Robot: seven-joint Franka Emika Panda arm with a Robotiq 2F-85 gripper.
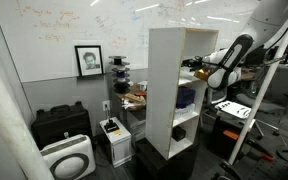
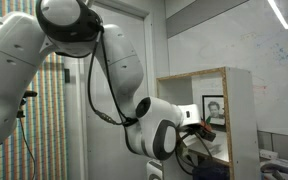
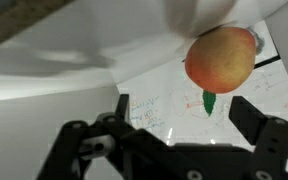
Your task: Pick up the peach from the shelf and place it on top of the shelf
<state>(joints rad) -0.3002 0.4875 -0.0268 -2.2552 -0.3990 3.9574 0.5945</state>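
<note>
I should move my gripper outward next, deeper into the shelf opening, and then shift it toward the right in the wrist view to the peach [image 3: 221,59].
The peach [image 3: 221,58], orange-red with a green leaf [image 3: 208,102], fills the upper right of the wrist view, just beyond my fingertips. It touches a white shelf board [image 3: 74,50]. My gripper [image 3: 187,110] is open, with its dark fingers spread on either side below the fruit and not touching it. In both exterior views the arm reaches into the upper opening of the white shelf [image 1: 169,90] [image 2: 242,110], with the gripper [image 1: 192,66] [image 2: 192,128] inside it. The peach is small but in sight in the second exterior view, right by the gripper.
A whiteboard with writing covers the wall behind the shelf [image 1: 74,20]. A framed portrait [image 1: 88,60] hangs on it. A black case [image 1: 59,125], a white round-faced appliance [image 1: 69,158] and small boxes [image 1: 114,138] stand on the floor beside the shelf. A cluttered table [image 1: 134,98] is behind.
</note>
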